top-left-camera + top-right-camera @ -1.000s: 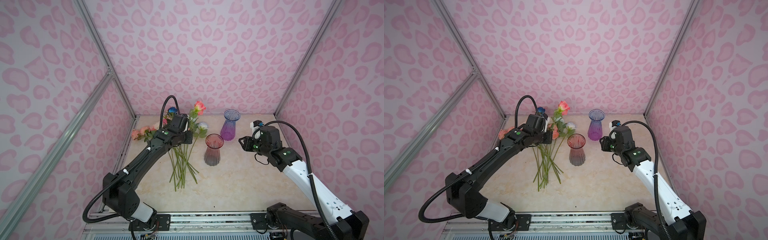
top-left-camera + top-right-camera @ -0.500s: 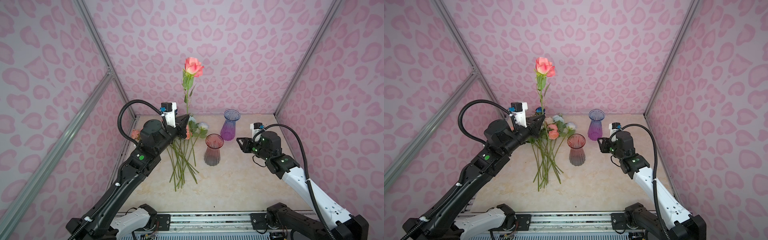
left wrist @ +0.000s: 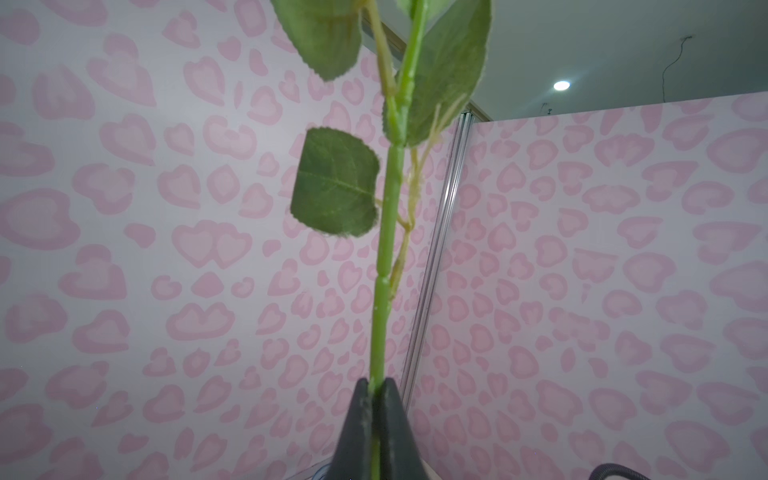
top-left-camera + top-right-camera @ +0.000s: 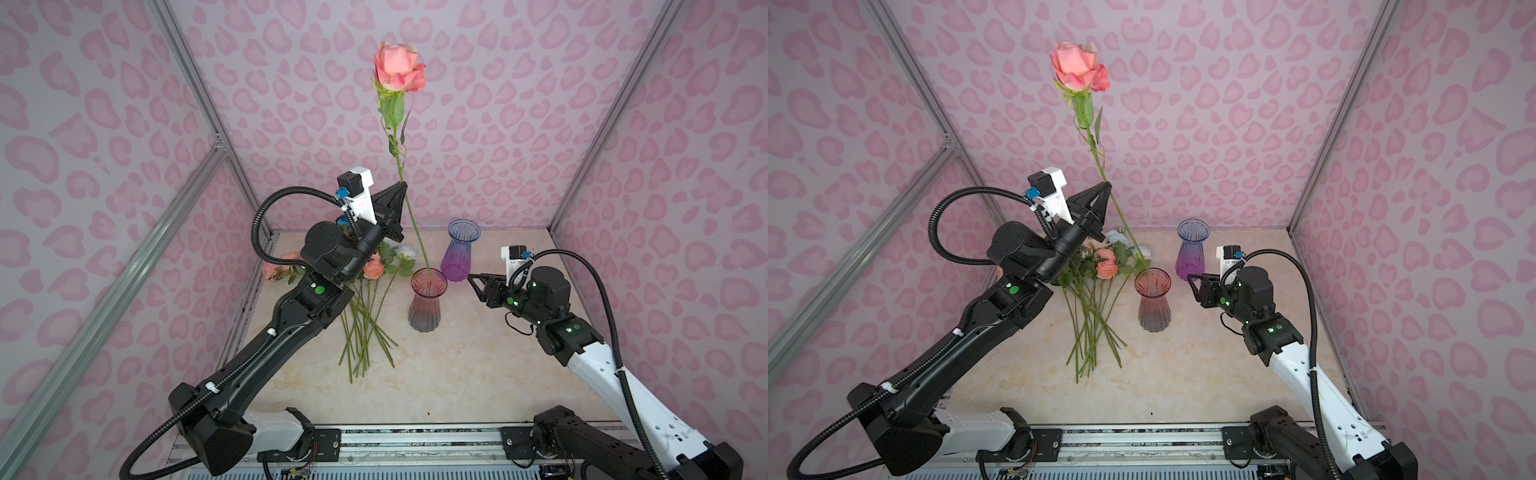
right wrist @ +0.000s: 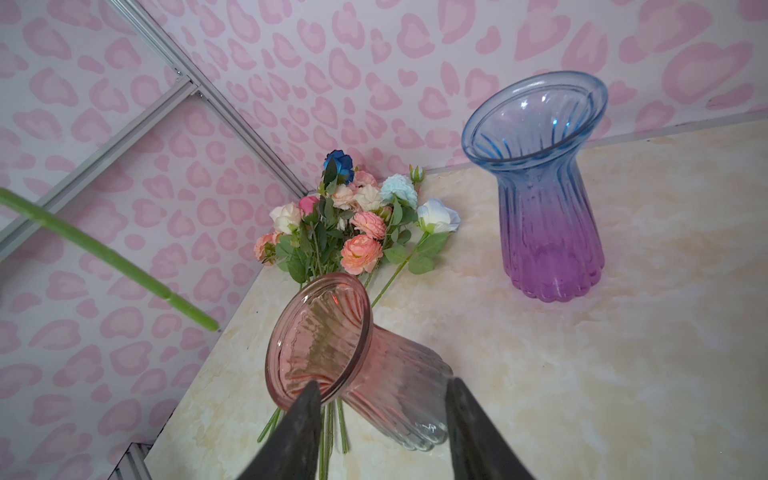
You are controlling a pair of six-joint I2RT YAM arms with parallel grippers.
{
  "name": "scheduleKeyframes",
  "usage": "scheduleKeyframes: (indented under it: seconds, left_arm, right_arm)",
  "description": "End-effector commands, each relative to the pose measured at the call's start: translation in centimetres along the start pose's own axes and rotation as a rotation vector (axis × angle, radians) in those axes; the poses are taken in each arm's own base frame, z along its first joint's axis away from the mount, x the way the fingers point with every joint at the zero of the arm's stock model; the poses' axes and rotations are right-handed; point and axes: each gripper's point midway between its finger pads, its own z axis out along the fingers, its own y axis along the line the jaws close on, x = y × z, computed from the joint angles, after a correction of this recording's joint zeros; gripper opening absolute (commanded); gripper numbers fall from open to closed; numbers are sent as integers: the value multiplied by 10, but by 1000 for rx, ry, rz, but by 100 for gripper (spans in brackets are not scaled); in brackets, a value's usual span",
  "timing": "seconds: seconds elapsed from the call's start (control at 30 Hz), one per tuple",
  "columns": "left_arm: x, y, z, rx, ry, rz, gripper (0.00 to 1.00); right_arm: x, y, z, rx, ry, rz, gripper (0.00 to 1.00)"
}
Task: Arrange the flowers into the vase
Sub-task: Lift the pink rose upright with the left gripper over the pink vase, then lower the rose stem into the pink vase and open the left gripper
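Observation:
The lower end of the green stem still hangs outside the vase's rim. My left gripper needs to go down toward the pink vase's opening [image 4: 1153,281] next and let go of the stem inside.
My left gripper [image 4: 401,187] [image 4: 1106,189] [image 3: 376,380] is shut on the green stem of a pink rose [image 4: 399,68] [image 4: 1079,68] [image 3: 388,249], held upright high above the table. The stem's lower end [image 5: 208,324] hangs close to the rim of the pink vase [image 4: 428,303] [image 4: 1153,299] [image 5: 399,374], just outside the mouth in the right wrist view. The rest of the flowers [image 4: 370,307] [image 4: 1100,266] [image 5: 353,224] lie in a pile left of that vase. My right gripper [image 4: 473,278] [image 4: 1192,278] [image 5: 384,382] is open, level with the vase's rim on its right and apart from it.
A blue-to-purple vase [image 4: 461,251] [image 4: 1192,249] [image 5: 548,232] stands empty behind the pink one, near the back wall. Pink patterned walls close in the left, back and right sides. The arm rail [image 4: 415,436] runs along the front edge.
My left arm has lifted the pink rose out of the pile, stood it upright and carried its stem end over to the pink vase. My right gripper's jaws have opened wider.

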Motion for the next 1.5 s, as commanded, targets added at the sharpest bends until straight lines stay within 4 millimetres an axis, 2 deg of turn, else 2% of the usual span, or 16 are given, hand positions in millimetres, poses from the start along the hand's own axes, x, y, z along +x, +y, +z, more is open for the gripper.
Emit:
scheduleKeyframes:
  seconds: [0.0,0.13,0.17,0.27,0.43,0.6,0.87,1.03,1.17,1.33,1.47]
  left_arm:
    - [7,3,9,0,-21,18,3]
    - [33,12,10,-29,20,18,3]
    - [54,17,7,-40,64,24,3]
    - [78,26,2,-67,107,18,3]
    - [107,34,-3,-87,155,7,3]
    - [131,31,-5,-71,218,5,3]
    - [181,28,-23,-89,379,9,9]
    - [197,32,-35,-119,442,-8,16]
    - [206,40,-46,-163,484,-15,18]
    - [199,38,-59,-166,495,-25,18]
    - [184,40,-77,-182,470,-23,18]
  right_arm:
    - [1,5,-2,-31,-7,-6,50]
    - [8,3,-7,-26,1,-13,54]
    - [8,3,-9,-28,-1,-18,56]
    - [11,7,-12,-47,6,-29,62]
    - [15,4,-12,-37,11,-28,64]
    - [18,1,-11,-32,16,-19,64]
    - [20,-2,-12,-10,19,-25,64]
    - [19,-3,-12,-8,18,-20,64]
    - [17,-2,-12,-7,18,-15,64]
    - [15,-1,-13,-4,19,-19,64]
    - [13,0,-13,-7,17,-15,64]
